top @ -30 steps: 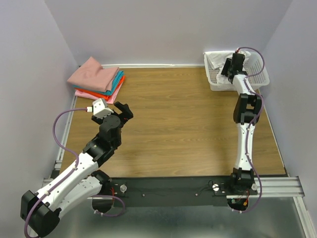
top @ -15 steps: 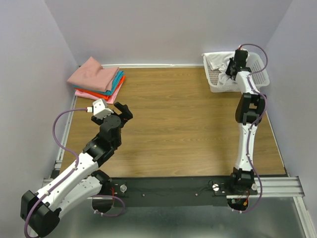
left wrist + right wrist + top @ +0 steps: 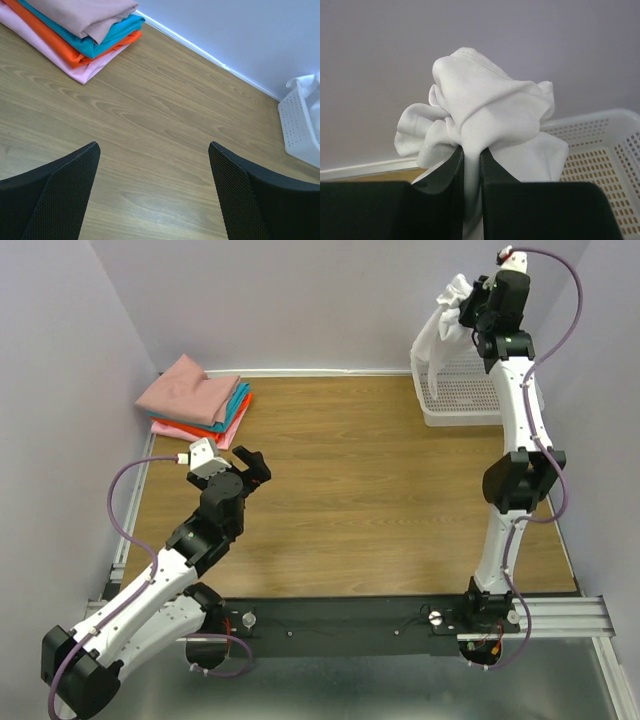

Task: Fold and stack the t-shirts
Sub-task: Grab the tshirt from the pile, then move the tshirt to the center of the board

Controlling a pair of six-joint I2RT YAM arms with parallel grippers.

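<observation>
The white t-shirt goes away from the basket, back and down over the table's middle next, and my right gripper releases it there.
My right gripper (image 3: 466,306) is shut on the white t-shirt (image 3: 436,340) and holds it high above the white basket (image 3: 468,400); the cloth hangs down toward the basket. In the right wrist view the gripper (image 3: 471,155) pinches a bunched fold of the white t-shirt (image 3: 490,110). A stack of folded t-shirts (image 3: 198,400), dusty pink on top, then teal, orange-red and light pink, lies at the back left; it also shows in the left wrist view (image 3: 75,35). My left gripper (image 3: 250,465) is open and empty over the bare table, with both fingers (image 3: 55,195) wide apart.
The white perforated basket stands at the back right corner, also seen in the left wrist view (image 3: 300,130) and the right wrist view (image 3: 600,150). Purple walls close the table on the left, back and right. The wooden table top (image 3: 360,490) lies between the arms.
My right arm has risen straight up from inside the basket, lifting the white t-shirt out so it hangs above it. The left arm has not moved.
</observation>
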